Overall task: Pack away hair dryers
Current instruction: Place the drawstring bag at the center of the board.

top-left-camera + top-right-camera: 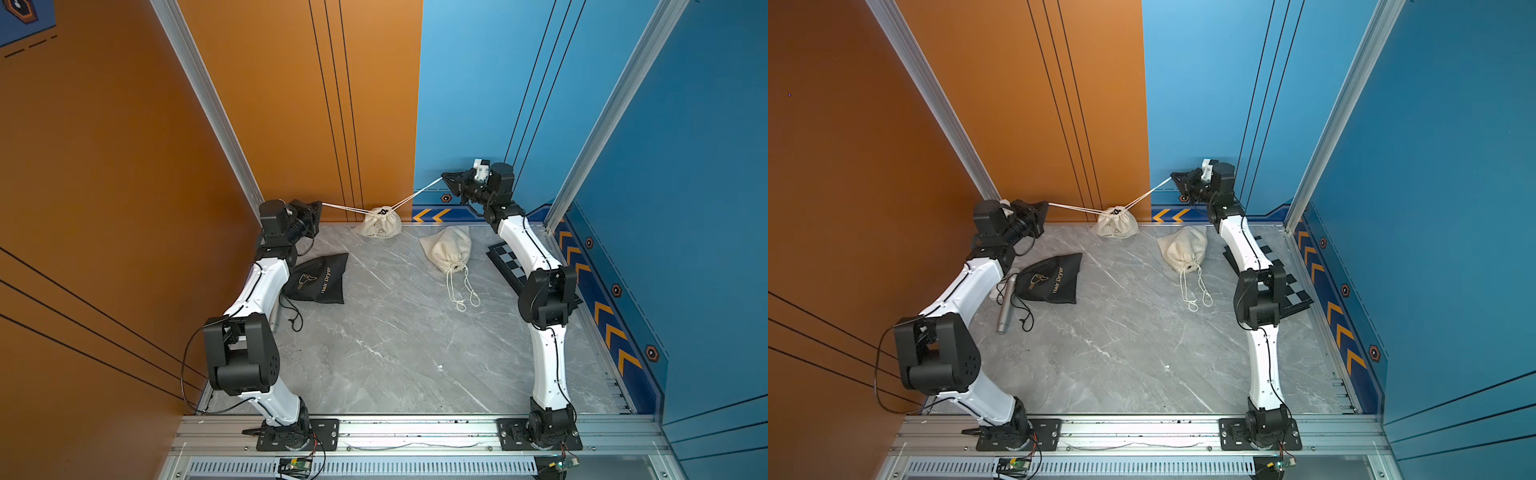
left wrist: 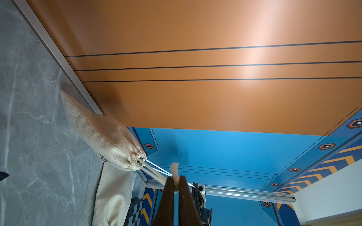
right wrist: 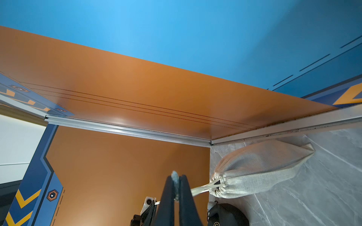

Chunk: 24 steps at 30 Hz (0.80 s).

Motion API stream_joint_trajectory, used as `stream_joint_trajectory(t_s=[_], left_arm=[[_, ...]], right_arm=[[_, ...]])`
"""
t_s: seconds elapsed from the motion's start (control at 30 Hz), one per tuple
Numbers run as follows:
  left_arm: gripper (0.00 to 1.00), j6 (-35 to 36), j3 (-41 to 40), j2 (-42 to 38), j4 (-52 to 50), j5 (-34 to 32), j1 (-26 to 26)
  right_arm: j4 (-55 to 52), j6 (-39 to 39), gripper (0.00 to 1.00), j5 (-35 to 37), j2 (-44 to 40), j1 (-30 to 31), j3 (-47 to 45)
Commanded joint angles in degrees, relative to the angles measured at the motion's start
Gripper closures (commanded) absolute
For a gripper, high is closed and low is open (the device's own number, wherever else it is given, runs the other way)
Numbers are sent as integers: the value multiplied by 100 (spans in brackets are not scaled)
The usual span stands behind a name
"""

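Observation:
My right gripper needs to move down and back toward the second beige pouch (image 1: 446,248) and release the filled pouch's taut cord, as that pouch's opening is already cinched tight.
No hair dryers show in any view. A filled beige drawstring pouch (image 1: 379,226) (image 1: 1115,226) sits at the table's back edge with its mouth cinched tight. Its two cords run taut to either side. My left gripper (image 1: 321,203) (image 1: 1047,203) (image 2: 176,177) is shut on the left cord (image 2: 154,174), whose knotted end pokes out past the fingertips. My right gripper (image 1: 443,176) (image 1: 1172,176) (image 3: 176,177), higher and to the right of the pouch (image 3: 260,172), is shut on the right cord (image 3: 201,188). In the left wrist view the pouch (image 2: 101,133) lies against the wall.
A second beige pouch (image 1: 446,247), also cinched, lies right of centre with loose cords trailing forward. A black pouch (image 1: 322,278) lettered "Hair Dryer" lies by the left arm, a silver rod (image 1: 1005,305) beside it. A checkered board (image 1: 509,262) lies under the right arm.

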Motion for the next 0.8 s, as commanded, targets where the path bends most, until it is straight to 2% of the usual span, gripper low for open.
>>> stream_joint_trajectory(t_s=[0.0,0.1,0.27,0.33,0.47,0.57,0.67,0.77], left_arm=[[100,193,-493,-184,225,101,-107],[100,270,-967,-486,221,74,-230],[100,482,-2031,-1167,224,-255,-443],[100,566,-2295,-1349,213,-342,-470],[99,897,-2555,-1588,-107,-453,-496],[92,1216,-2673,-1780,-512,-645,-556],[84,1241,-2942,-1934,-576,-740,-573],[72,1320,-3142,-2063,-571,-756,-652]], right_arm=[[57,-361,100,-493,-519,-23,-598],[73,-717,100,-492,-1104,-1,-1651],[583,-1208,100,-26,-2264,70,-3752],[892,-1298,96,98,-2540,116,-4348],[836,-1811,87,438,-2969,177,-5036],[924,-2026,84,640,-3272,146,-5505],[784,-2310,84,777,-3498,154,-5856],[556,-2662,84,993,-3684,249,-6158]])
